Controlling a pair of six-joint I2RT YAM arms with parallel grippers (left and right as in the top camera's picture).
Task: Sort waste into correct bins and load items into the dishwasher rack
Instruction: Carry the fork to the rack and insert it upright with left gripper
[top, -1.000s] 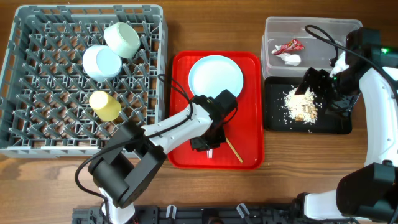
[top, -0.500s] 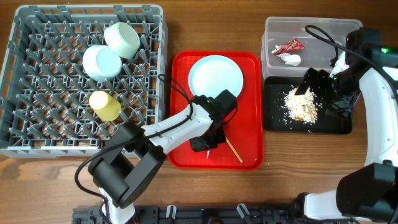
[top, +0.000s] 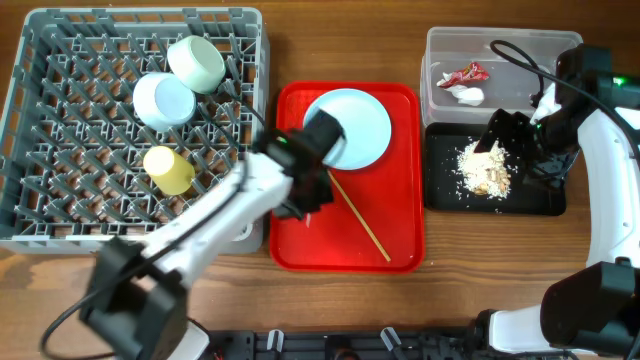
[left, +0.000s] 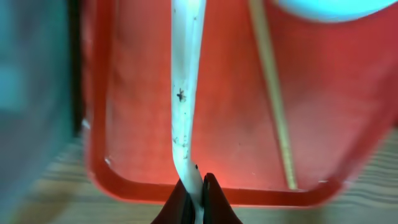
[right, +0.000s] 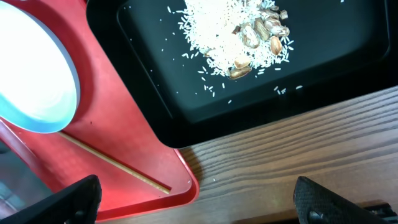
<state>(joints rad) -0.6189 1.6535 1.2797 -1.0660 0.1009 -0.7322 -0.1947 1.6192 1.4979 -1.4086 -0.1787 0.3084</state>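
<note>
The rack's edge by the red tray is free of bowls and cup, so next my left gripper will carry the fork outward over that edge.
My left gripper (left: 198, 194) is shut on the handle of the white fork (left: 186, 93), which hangs above the red tray (left: 143, 124). Overhead, this gripper (top: 303, 203) sits over the tray's left half, its wrist covering part of the pale-blue plate (top: 362, 125). The wooden chopstick (top: 358, 218) lies loose on the tray. My right gripper (top: 500, 135) hovers open over the black tray (top: 540, 200) of beige food scraps (top: 485, 170). A red wrapper (top: 465, 73) and white tissue (top: 467, 94) lie in the clear tub (top: 500, 45). Two bowls (top: 165, 100) and a yellow cup (top: 170, 170) rest in the rack (top: 60, 200).
The rack fills the left of the table, the red tray (top: 400, 230) the middle, and the tub and black tray the right. Bare wooden tabletop (right: 298, 143) runs along the front edge. In the right wrist view the chopstick (right: 118, 163) and plate (right: 31, 81) show.
My left gripper closed on the fork, lifted it off the red tray and swung up and left. The chopstick now lies mostly uncovered, its far end still under the plate. The right arm has not moved.
</note>
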